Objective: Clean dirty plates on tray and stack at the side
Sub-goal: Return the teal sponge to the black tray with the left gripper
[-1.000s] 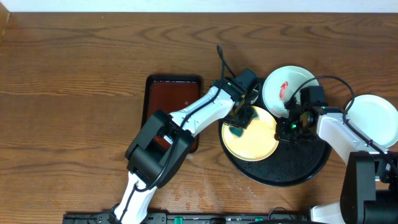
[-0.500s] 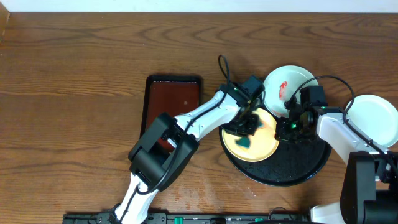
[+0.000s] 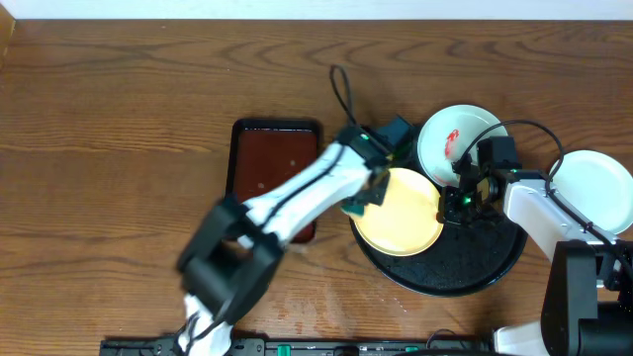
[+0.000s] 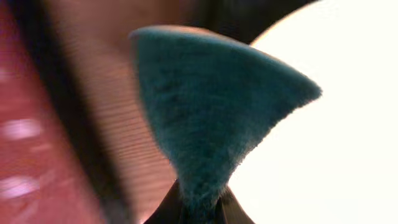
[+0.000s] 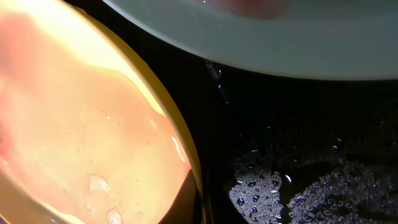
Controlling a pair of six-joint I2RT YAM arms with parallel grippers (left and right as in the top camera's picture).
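Note:
The sponge needs to go to the left in the overhead view next, carried by my left gripper over the reddish-brown tray (image 3: 272, 168) (image 4: 32, 140). The tray's empty bottom leaves room.
A pale yellow plate (image 3: 404, 216) lies on the left part of the round black tray (image 3: 475, 269). My right gripper (image 3: 447, 206) is shut on its right rim; in the right wrist view the fingers pinch that rim (image 5: 200, 202), and the plate's (image 5: 81, 124) inner face is wet. My left gripper (image 3: 359, 201) hangs at the plate's left edge, shut on a teal sponge (image 4: 211, 112). A mint-white plate (image 3: 453, 141) with a red smear leans on the tray's back rim. Another white plate (image 3: 593, 188) sits off the tray to the right.
A rectangular reddish-brown tray (image 3: 265, 158) lies on the wooden table left of the black tray, partly under my left arm. Water drops cover the black tray's floor (image 5: 298, 180). A black cable loops above the left wrist.
My left gripper has swept the teal sponge from the middle of the yellow plate to its left edge; the arm is blurred with motion. The right gripper keeps its hold on the rim.

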